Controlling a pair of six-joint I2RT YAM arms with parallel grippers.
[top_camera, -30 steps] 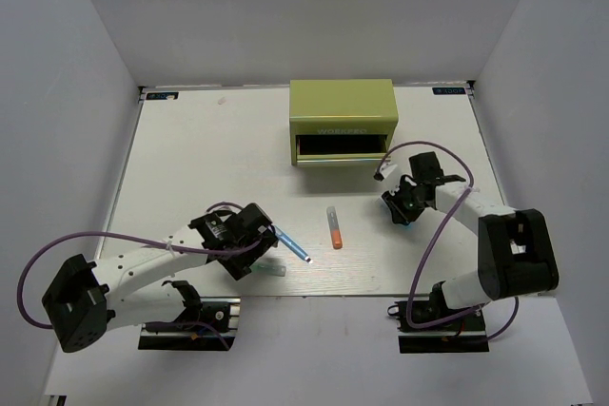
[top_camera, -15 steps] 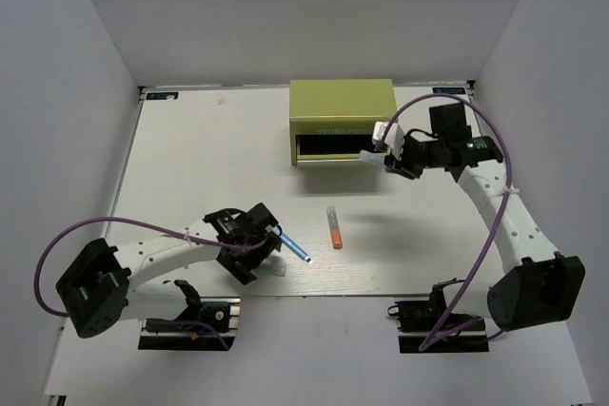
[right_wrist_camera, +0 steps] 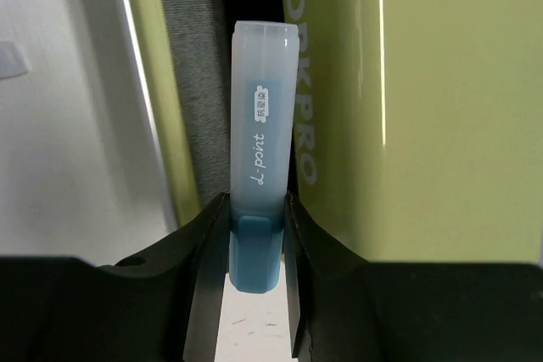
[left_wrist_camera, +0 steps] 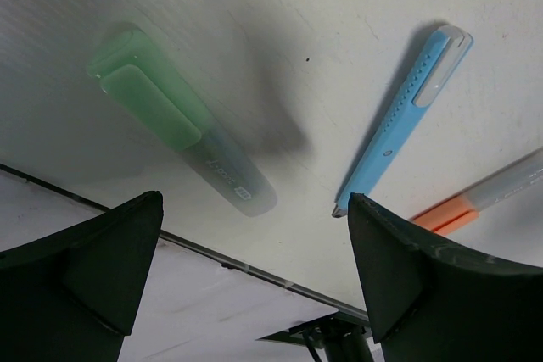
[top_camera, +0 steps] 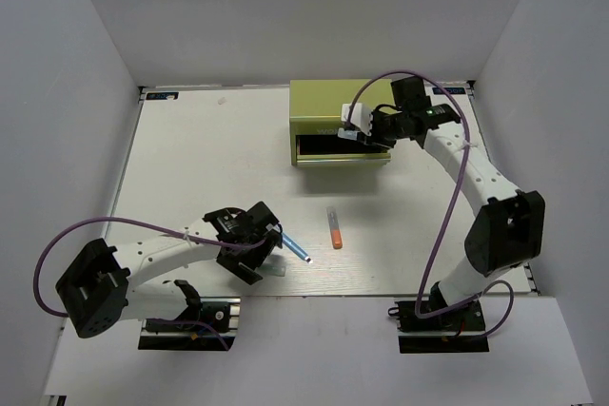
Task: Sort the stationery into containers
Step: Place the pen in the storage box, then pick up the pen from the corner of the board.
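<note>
My left gripper moves down onto the grey end of the mint green pen next, since that end lies below the gap between its open fingers.
The lime-green chest [top_camera: 343, 109] stands at the back of the table with a front drawer [top_camera: 339, 147] pulled open. My right gripper [top_camera: 360, 134] is shut on the light blue marker [right_wrist_camera: 261, 167] and holds it over the open drawer [right_wrist_camera: 199, 82], beside the lettered chest front [right_wrist_camera: 424, 108]. My left gripper [top_camera: 270, 250] is open and empty, low over the table. Below it lie the mint green pen [left_wrist_camera: 174, 116] and the blue utility knife with the pale grey end [left_wrist_camera: 407, 112]. The orange pen [top_camera: 334, 227] lies mid-table and also shows in the left wrist view [left_wrist_camera: 479, 203].
The table's front edge [left_wrist_camera: 212, 252] runs just under my left gripper. White walls enclose the table on three sides. Purple cables loop off both arms, one over the chest's right end [top_camera: 381, 78].
My right arm has swung from the table right of the chest up to its front, carrying the light blue marker over the open drawer. My left gripper has barely moved.
</note>
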